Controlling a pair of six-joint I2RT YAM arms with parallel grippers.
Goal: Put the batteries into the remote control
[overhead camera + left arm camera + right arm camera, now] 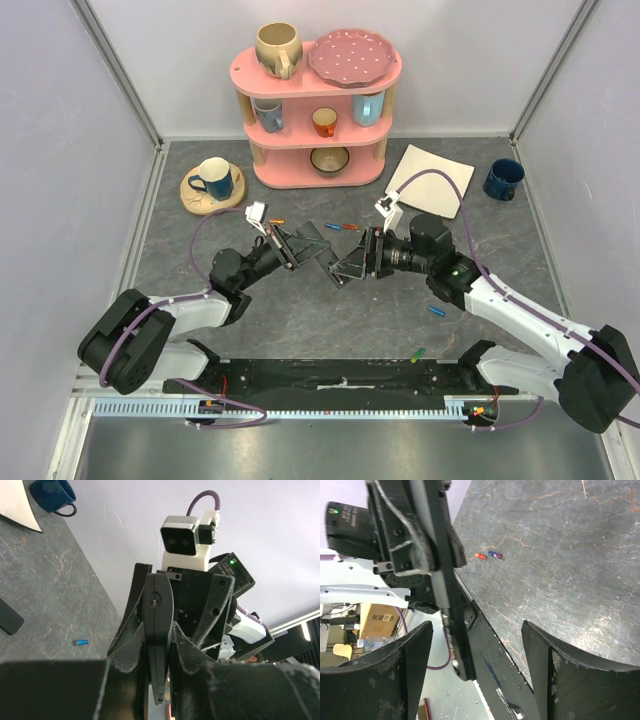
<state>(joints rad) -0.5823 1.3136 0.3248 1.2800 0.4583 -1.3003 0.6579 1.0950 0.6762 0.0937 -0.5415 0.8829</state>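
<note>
My right gripper should move outward from the remote control next, turn downward and go down around the red battery [350, 227], which is loose on top of the table.
My left gripper [300, 250] is shut on the remote control [318, 250], a slim black bar held off the table mid-scene. In the left wrist view the remote control [157, 610] stands edge-on between the pads. My right gripper [345, 265] faces it, open, with a finger on either side of the bar's far end and not touching it. From the right wrist the remote control [447, 595] runs down between the spread jaws of the right gripper [477, 627]. Loose batteries lie on the table: a blue and orange pair [341, 226], a blue battery [436, 310] and a green battery [418, 353].
A pink shelf [318, 135] with mugs, a bowl and a plate stands at the back. Left of it a blue mug sits on a round coaster [213, 190]. Back right lie a white sheet [430, 178] and a dark blue mug [503, 179]. A black flat piece [7, 617] lies on the table.
</note>
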